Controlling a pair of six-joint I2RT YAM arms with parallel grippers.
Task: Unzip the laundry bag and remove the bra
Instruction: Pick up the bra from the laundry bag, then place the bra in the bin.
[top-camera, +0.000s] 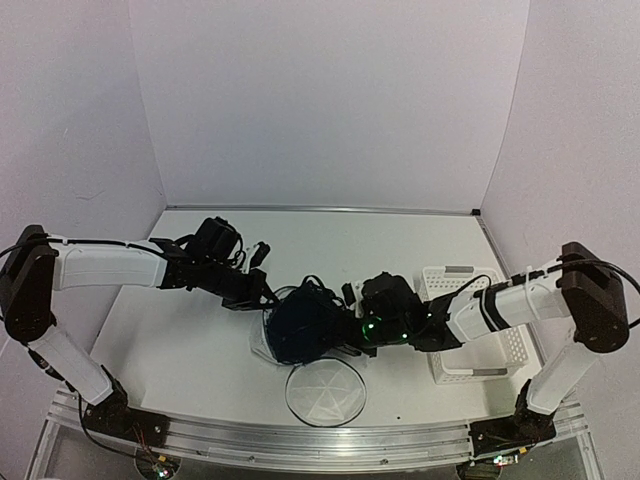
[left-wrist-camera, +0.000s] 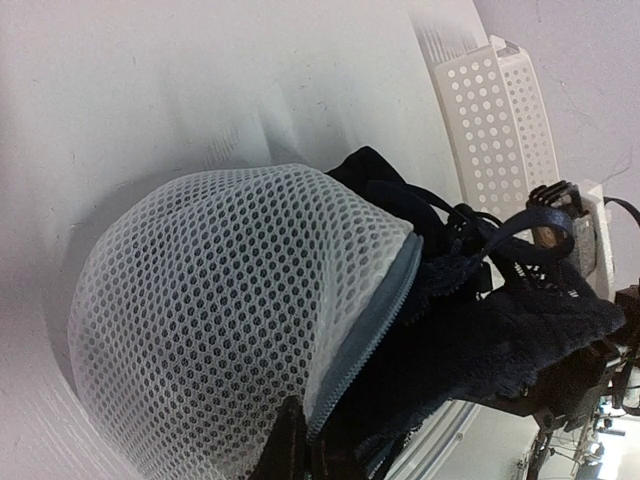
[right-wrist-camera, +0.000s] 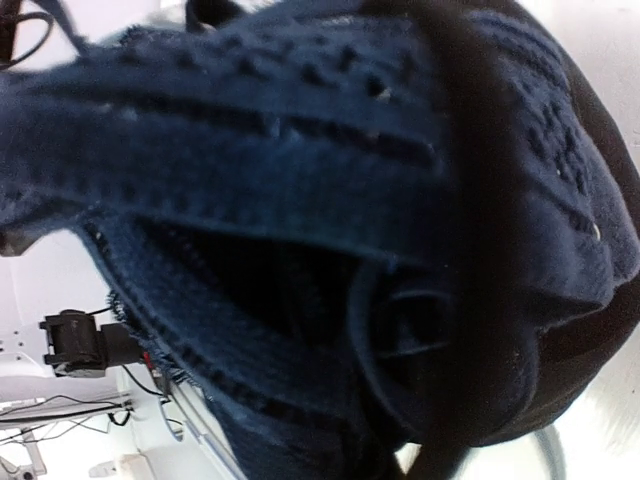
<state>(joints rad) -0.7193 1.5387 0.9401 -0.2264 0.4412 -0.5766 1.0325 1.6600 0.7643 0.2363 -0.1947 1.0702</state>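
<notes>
The white basket's bottom lies to the right of my right gripper in the top view, so I will lift the bra (top-camera: 305, 325) over the rim of the basket, lower and release it.
The laundry bag (left-wrist-camera: 220, 320) is a white mesh shell lying on the table with its zipper (left-wrist-camera: 372, 318) open. In the top view only its pale edge (top-camera: 263, 346) shows beside the bra, and its round star-seamed lid panel (top-camera: 325, 392) lies flat in front. The dark navy bra (top-camera: 305, 325) bulges out of the opening (left-wrist-camera: 500, 330) and fills the right wrist view (right-wrist-camera: 300, 180). My left gripper (top-camera: 265, 294) is shut on the bag's mesh by the zipper (left-wrist-camera: 290, 450). My right gripper (top-camera: 352, 335) is shut on the bra, its fingers buried in the fabric.
A white perforated plastic basket (top-camera: 470, 325) stands just right of the bra, under my right forearm; it also shows in the left wrist view (left-wrist-camera: 490, 120). The metal rail of the table's near edge (top-camera: 300, 435) runs close in front of the lid panel.
</notes>
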